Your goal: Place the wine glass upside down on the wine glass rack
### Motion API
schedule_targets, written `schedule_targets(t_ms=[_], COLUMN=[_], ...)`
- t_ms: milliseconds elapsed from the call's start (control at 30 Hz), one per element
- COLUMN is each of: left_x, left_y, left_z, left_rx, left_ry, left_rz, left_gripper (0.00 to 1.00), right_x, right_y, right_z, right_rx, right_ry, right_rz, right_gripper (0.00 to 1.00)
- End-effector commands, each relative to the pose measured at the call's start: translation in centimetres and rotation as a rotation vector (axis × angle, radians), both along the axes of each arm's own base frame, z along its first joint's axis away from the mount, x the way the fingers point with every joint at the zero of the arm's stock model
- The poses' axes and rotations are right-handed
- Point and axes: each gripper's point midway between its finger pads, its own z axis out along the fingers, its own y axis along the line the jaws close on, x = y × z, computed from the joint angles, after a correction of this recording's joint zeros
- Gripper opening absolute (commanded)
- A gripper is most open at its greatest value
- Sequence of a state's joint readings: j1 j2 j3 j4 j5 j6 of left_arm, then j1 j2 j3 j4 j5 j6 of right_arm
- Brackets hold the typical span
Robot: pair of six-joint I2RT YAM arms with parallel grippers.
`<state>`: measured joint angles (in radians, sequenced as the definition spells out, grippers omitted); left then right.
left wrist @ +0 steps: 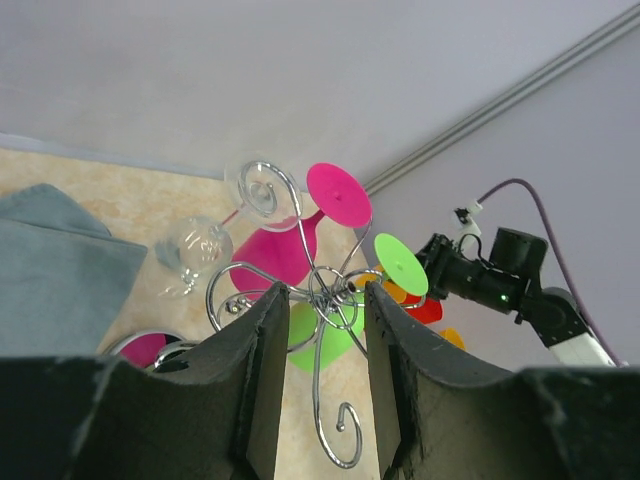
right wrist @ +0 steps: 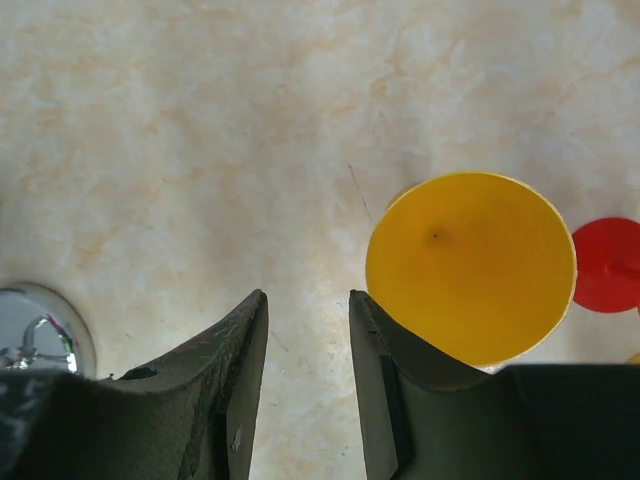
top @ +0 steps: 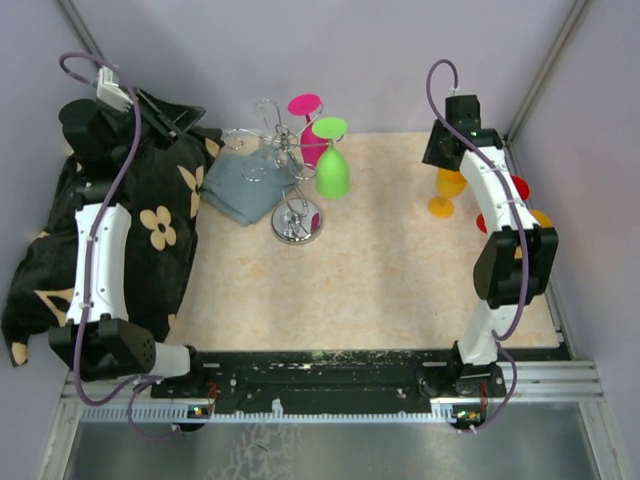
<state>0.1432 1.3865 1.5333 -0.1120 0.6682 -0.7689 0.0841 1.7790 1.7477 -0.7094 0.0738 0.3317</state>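
My right gripper should move toward the yellow wine glass next and then go down over the rim's rack-side edge (top: pixel 438 176) (right wrist: pixel 369 262).
The silver wire wine glass rack (top: pixel 283 143) stands at the back middle of the table on its round shiny base (top: pixel 297 224). A green glass (top: pixel 333 172) and a pink glass (top: pixel 306 140) hang from it upside down, and a clear glass (left wrist: pixel 194 246) hangs on the far side. A yellow wine glass (top: pixel 447 186) stands on the table at the right. My right gripper (right wrist: pixel 308 295) hovers open just left of the yellow wine glass (right wrist: pixel 470 265), with only table between its fingers. My left gripper (left wrist: pixel 322 290) is open and empty, raised at the back left and facing the rack (left wrist: pixel 325 295).
A black flowered cloth (top: pixel 150 225) covers the left side under my left arm. A grey folded cloth (top: pixel 240 188) lies beside the rack. A red glass and another yellow glass (top: pixel 519 187) stand at the right edge under my right arm. The rack base (right wrist: pixel 38 330) shows at the left of the right wrist view.
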Motion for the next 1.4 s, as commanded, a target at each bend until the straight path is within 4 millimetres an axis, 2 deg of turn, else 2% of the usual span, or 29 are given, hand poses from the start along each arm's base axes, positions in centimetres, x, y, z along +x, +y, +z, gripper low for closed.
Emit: schedule_targets(t_ms=[0,133,367,767,967,1100,1167,1233,1367], left_x=[-0.6,-1.1,-1.1,-1.3,-1.4,-1.6,-1.7,-1.8,-1.9], left_y=[0.0,-0.2,-0.3,-0.3,-0.4,-0.5,-0.5,-0.5,-0.5], left_z=[-1.2,-2.1,-2.2,-2.5,-2.5,-2.7,-2.8,-2.7,-2.7], left_rx=[0.013,0.006,0.002,0.000,-0.005,-0.009,-0.006,-0.005,-0.005], left_ry=[0.011,0.024,0.020,0.021,0.022,0.026,0.024,0.021,0.020], left_rz=[-0.004,-0.013,-0.019,-0.025,-0.028,-0.032,-0.030,-0.028,-0.029], left_gripper=[0.42,0.42,0.42,0.42,0.42,0.42,0.42,0.42,0.42], right_x=[1.2,1.3,1.0,1.7,1.9,2.0,2.0,2.0,1.9], right_y=[-1.8,-3.1,-3.4,-2.9,-2.8,-2.8,-2.9,-2.9,-3.4], right_z=[2.0,1.2,0.1,-3.4,-4.1,-4.5,-4.4,-4.2,-3.5], right_rx=[-0.093,-0.155,-0.171,-0.161,-0.161,-0.160,-0.162,-0.165,-0.179], right_ry=[-0.039,-0.007,0.011,0.086,0.102,0.114,0.110,0.106,0.089], right_rz=[-0.041,-0.078,-0.084,-0.057,-0.057,-0.055,-0.060,-0.064,-0.087], right_gripper=[0.39,0.38,0.38,0.35,0.35,0.25,0.16,0.01,0.00])
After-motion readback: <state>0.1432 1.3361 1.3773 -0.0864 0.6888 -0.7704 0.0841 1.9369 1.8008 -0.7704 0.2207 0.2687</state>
